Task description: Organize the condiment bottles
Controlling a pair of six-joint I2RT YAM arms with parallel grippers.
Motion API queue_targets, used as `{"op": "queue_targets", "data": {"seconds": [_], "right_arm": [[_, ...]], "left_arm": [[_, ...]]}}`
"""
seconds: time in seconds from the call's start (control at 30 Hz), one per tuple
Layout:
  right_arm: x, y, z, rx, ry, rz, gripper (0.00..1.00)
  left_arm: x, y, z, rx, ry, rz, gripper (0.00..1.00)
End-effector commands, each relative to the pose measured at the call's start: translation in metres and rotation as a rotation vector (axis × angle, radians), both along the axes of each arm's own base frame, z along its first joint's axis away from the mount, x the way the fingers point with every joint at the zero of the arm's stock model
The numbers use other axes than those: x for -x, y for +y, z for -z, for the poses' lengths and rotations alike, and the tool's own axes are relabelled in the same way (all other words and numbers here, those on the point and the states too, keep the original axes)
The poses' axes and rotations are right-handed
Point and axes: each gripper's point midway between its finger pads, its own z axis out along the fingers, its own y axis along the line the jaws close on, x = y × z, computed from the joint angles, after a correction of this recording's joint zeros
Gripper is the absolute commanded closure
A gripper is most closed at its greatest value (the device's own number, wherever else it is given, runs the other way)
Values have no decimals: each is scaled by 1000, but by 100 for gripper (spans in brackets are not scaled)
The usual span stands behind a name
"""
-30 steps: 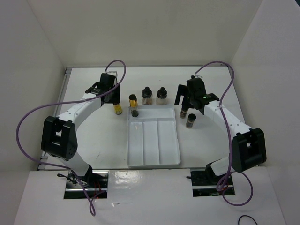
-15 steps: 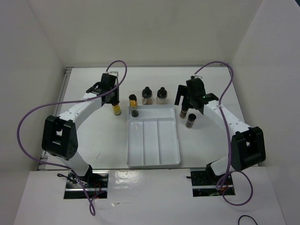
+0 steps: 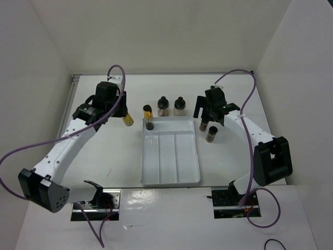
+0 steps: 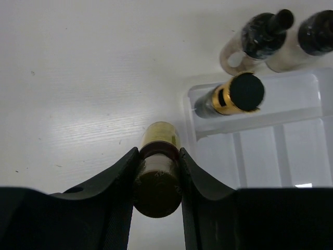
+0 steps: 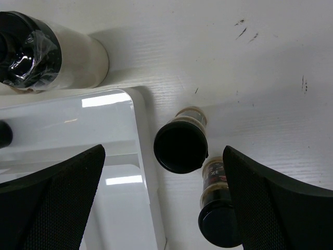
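Observation:
The left gripper moves across to its right in the top view next, lowers and releases. The empty end of the tray's section by the gold-banded bottle is over on that side, not yet under the gripper.
My left gripper [image 4: 158, 153] is shut on a yellow-filled condiment bottle [image 4: 161, 133] just below its dark cap; from above, that bottle [image 3: 127, 121] hangs tilted, left of the white tray [image 3: 170, 172], under the left gripper [image 3: 124, 113]. A gold-banded bottle [image 3: 149, 117] stands in the tray's far-left corner. Two pale bottles [image 3: 163, 107] [image 3: 180, 105] stand behind the tray. My right gripper [image 3: 205, 115] is open above two dark bottles [image 3: 204, 124] [image 3: 211, 134] right of the tray. Its fingers straddle the farther black cap [image 5: 181, 146], with the other bottle [image 5: 218, 208] beside it.
White walls enclose the table on the left, back and right. The tray's three long sections [image 3: 177, 156] hold nothing; the corner bottle is in the back section. The tray rim [image 5: 143, 156] runs close to the left of the dark bottles.
The left jaws have closed on the yellow bottle, and the left wrist has risen, lifting and tilting the bottle. The right arm has barely moved.

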Motion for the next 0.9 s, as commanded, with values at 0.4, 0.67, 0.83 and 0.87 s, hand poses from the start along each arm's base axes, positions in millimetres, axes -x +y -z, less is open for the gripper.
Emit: {"op": "queue_targets", "data": {"seconds": [0.4,0.67,0.83,0.87], "right_arm": [[-16,1,1,8,-36,23,2],[-20,4,3,1,-34,16,2],[-22,5,6,1,-34,16,2],[-24,5,8,1,-34,16,2]], "left_arm": [[62,-77,-33,103,-124,331,99],[49,-111,-2,117,-103,326,99],[35,-120,22,100,-66,292,99],[33,-120,29,85,-52,283,99]]}}
